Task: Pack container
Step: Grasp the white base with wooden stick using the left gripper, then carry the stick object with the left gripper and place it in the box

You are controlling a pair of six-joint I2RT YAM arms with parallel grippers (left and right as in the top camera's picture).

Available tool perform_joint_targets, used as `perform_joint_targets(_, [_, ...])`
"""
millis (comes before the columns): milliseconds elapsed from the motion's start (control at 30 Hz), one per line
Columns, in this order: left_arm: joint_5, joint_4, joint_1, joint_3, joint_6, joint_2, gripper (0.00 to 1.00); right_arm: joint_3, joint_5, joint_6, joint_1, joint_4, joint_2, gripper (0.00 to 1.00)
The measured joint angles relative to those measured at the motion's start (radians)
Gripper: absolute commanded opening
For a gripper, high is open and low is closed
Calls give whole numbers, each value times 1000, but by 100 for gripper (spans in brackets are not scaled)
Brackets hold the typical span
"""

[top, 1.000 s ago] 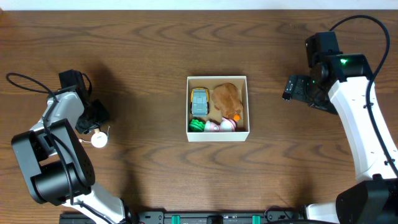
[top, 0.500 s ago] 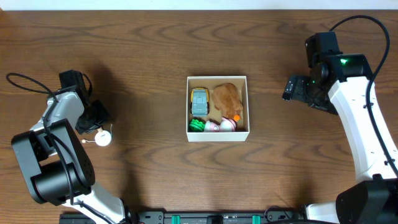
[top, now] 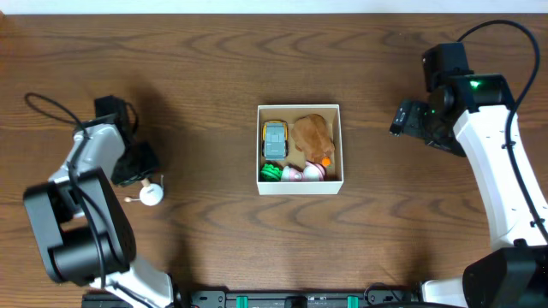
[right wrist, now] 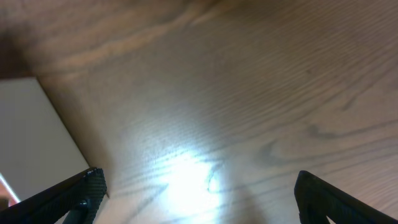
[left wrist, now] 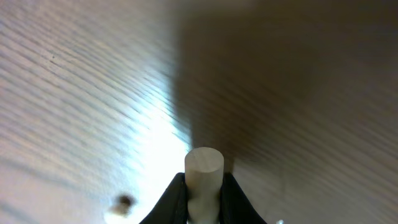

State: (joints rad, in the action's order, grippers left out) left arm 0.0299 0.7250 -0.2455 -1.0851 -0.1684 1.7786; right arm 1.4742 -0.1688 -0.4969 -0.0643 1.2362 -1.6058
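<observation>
The left gripper should next lift the white toy (top: 151, 196) over the side of the container, then open between the toy car and the ball.
The container (top: 300, 186) is a square white box with a tan inside at the table's middle. It holds a yellow-grey toy car (top: 274, 139), a brown toy (top: 312, 133), a green toy (top: 271, 172) and a pink-white ball (top: 310, 171). My left gripper (top: 145, 183) is far left of it, shut on a small white round-headed toy (top: 151, 196). In the left wrist view the jaws (left wrist: 204, 186) pinch its white peg (left wrist: 204, 163) just above the wood. My right gripper (top: 401, 120) is open and empty to the right of the container; its wall (right wrist: 31, 137) shows in the right wrist view beside the jaws (right wrist: 199, 186).
The table (top: 205, 68) is dark brown wood. A black cable (top: 51, 109) loops off the left arm at the far left. The right arm's white links (top: 501, 171) run down the right edge.
My left gripper has shifted a little to the right and toward the front, carrying the white toy with it. The right arm and the container have not moved.
</observation>
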Motion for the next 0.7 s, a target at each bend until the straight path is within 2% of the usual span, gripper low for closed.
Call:
perform_joint_targets(200, [0, 32, 187, -19, 40, -289, 5, 0, -1, -10, 101, -5, 0, 99])
perform_joint_targets(400, [0, 20, 458, -27, 47, -537, 6, 0, 18, 31, 235, -15, 0, 99])
perform_joint_targets(533, [-2, -66, 629, -28, 62, -592, 6, 0, 21, 83, 293, -13, 0, 99])
perform_joint_targets(700, [-1, -243, 781, -28, 116, -552, 6, -2, 32, 121, 308, -6, 0, 99])
